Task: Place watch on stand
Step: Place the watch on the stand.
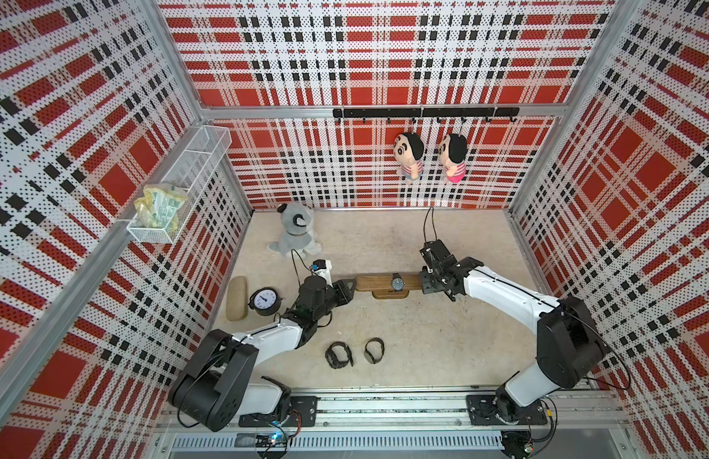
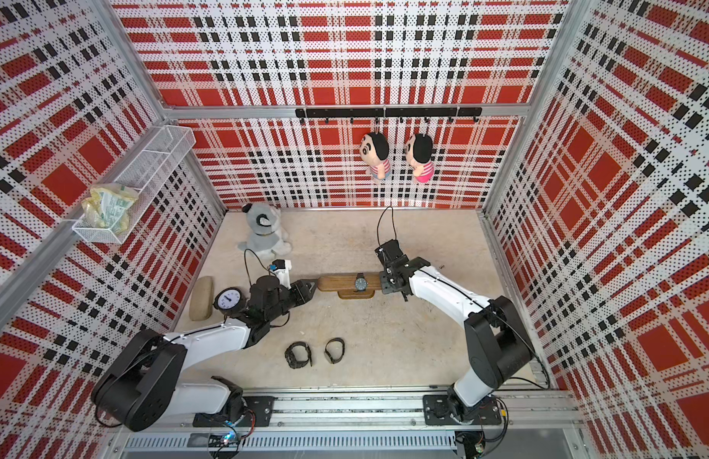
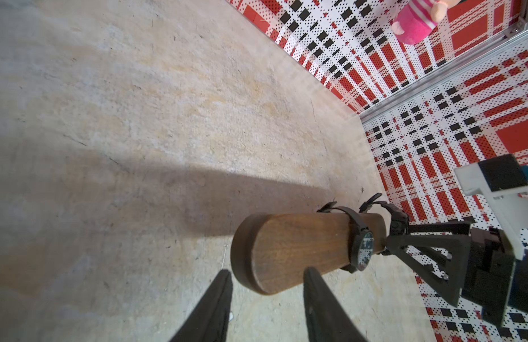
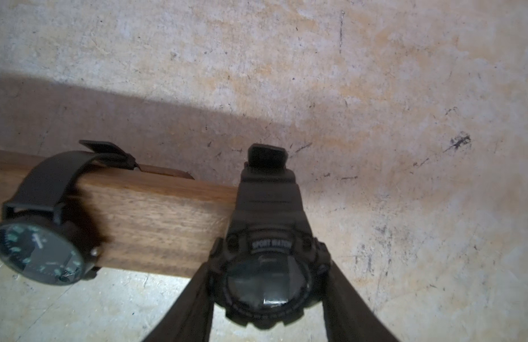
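The black sport watch sits at the end of the stand's bar, so the robot's right gripper needs to slide it along the bar toward the dark-dialled watch (image 1: 398, 282), onto the bare wood, and release it.
The wooden stand (image 1: 374, 283) is in the middle of the floor, its bar running left to right over a small base (image 1: 390, 295). A dark-dialled watch (image 1: 398, 282) (image 4: 37, 251) is strapped round the bar. My right gripper (image 4: 268, 266) (image 1: 426, 283) is shut on a black sport watch (image 4: 267, 278) (image 3: 399, 219), which it holds at the bar's right end. My left gripper (image 3: 268, 271) (image 1: 350, 287) is open at the bar's rounded left end (image 3: 256, 251), one finger on each side. I see no clear contact there.
Two more black watches (image 1: 339, 355) (image 1: 373, 350) lie on the floor near the front. A round clock (image 1: 265, 301) and a beige oblong case (image 1: 236, 298) sit at the left. A grey plush dog (image 1: 296, 230) sits at the back, and two dolls (image 1: 409, 153) hang on the wall.
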`<move>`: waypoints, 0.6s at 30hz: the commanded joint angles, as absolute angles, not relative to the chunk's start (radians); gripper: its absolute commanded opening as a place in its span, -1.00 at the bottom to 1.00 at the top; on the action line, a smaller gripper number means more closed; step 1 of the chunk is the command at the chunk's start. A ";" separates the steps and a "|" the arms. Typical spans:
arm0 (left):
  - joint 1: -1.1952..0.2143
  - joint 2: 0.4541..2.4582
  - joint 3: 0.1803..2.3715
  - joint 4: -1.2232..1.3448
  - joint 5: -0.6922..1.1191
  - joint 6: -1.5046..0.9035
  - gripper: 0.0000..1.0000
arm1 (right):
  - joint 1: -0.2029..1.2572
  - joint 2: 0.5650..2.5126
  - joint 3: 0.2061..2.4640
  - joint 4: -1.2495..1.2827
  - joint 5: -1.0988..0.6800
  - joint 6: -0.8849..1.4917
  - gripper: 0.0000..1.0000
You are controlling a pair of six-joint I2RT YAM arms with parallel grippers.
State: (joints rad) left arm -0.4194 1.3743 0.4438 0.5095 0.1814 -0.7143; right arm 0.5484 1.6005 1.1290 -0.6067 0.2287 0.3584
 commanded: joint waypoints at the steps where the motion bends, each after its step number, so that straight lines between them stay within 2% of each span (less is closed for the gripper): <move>1: -0.412 1.413 0.487 0.523 0.205 -0.691 -0.14 | 0.545 1.623 1.138 -0.571 0.189 0.332 -1.00; 15: -0.437 1.530 0.526 0.589 0.209 -0.726 -0.22 | 0.561 1.633 1.136 -0.557 0.101 0.319 -1.00; 18: -0.448 1.542 0.533 0.592 0.198 -0.729 -0.22 | 0.570 1.635 1.144 -0.561 0.097 0.316 -0.83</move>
